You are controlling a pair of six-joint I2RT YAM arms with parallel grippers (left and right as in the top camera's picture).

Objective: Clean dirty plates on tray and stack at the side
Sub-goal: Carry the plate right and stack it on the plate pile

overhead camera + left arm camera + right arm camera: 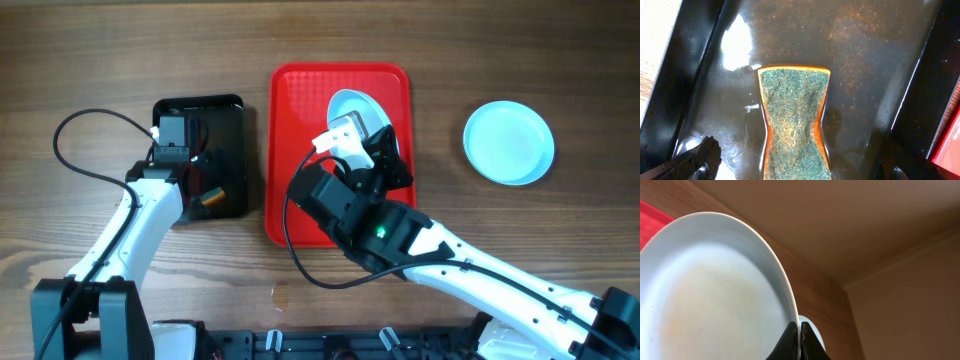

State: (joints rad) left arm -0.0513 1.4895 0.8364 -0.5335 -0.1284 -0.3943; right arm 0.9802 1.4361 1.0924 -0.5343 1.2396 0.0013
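My right gripper needs to swing to the right in the overhead view and down, and release the pale-blue plate's rim over the flat plate, which already lies beside the tray.
My right gripper is shut on the rim of a pale-blue plate and holds it tilted on edge over the red tray. In the right wrist view the plate fills the left side, with a faint orange smear on its face, and my fingers pinch its rim. Another plate lies flat on the table at the right; its edge shows behind my fingers. My left gripper is open over the black tray, its fingers either side of the sponge.
The black tray stands left of the red tray; its wet floor holds the orange sponge with a green scouring face. A black cable loops through the air from my left arm.
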